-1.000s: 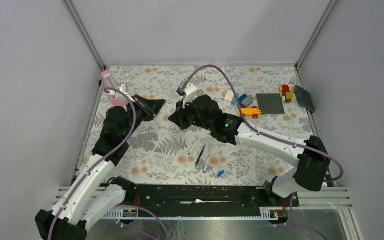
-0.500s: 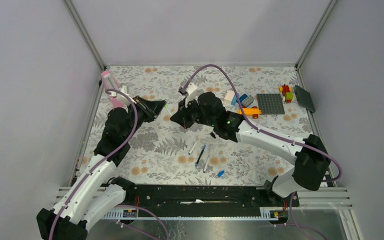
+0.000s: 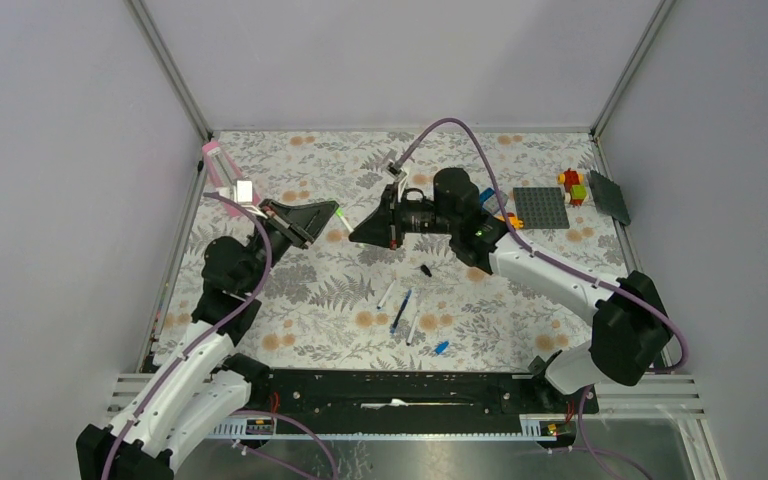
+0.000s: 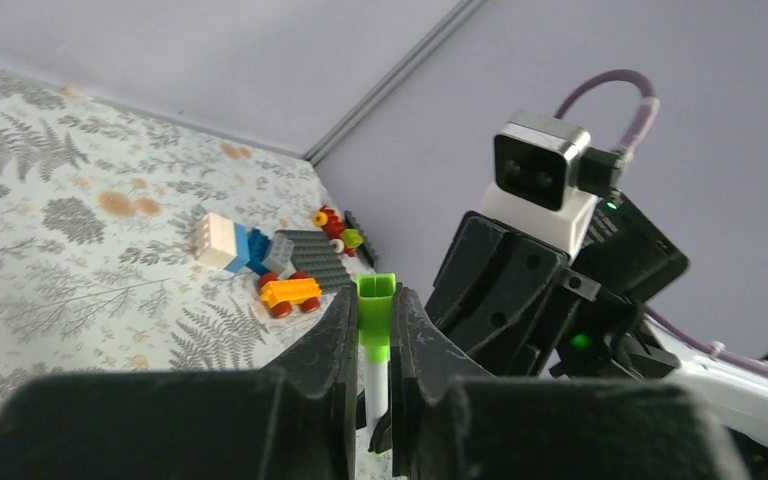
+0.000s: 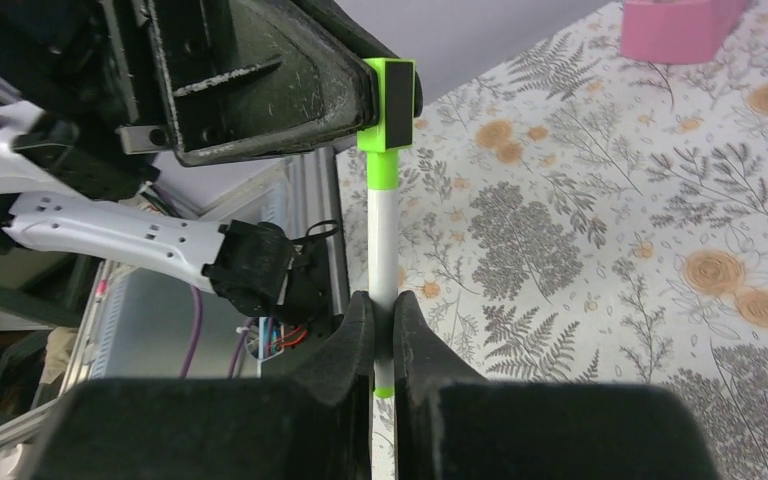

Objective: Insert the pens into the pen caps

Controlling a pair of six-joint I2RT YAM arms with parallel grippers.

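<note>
My right gripper lowers next, turning its fingers downward, and releases the capped pen on the open mat by the orange flowers (image 3: 349, 251) (image 5: 702, 375), since that patch lies below it.
My left gripper (image 4: 374, 335) is shut on a bright green pen cap (image 4: 376, 300). My right gripper (image 5: 382, 312) is shut on a white-barrelled pen (image 5: 382, 235), whose end sits inside that green cap (image 5: 376, 105). The two grippers meet tip to tip above the mat, left gripper (image 3: 328, 214) facing right gripper (image 3: 358, 234). On the mat lie two white pens (image 3: 387, 293) (image 3: 414, 326) and a dark blue pen (image 3: 401, 310). A black cap (image 3: 426, 269) and a light blue cap (image 3: 441, 347) lie near them.
Toy bricks and a grey baseplate (image 3: 541, 207) sit at the back right, beside a dark plate (image 3: 609, 197). A pink object (image 3: 219, 165) stands at the back left. Metal frame rails edge the mat.
Both wrists have lifted and turned to face each other. The right arm moved a little, uncovering the black cap. The white pen now lines up with the green cap.
</note>
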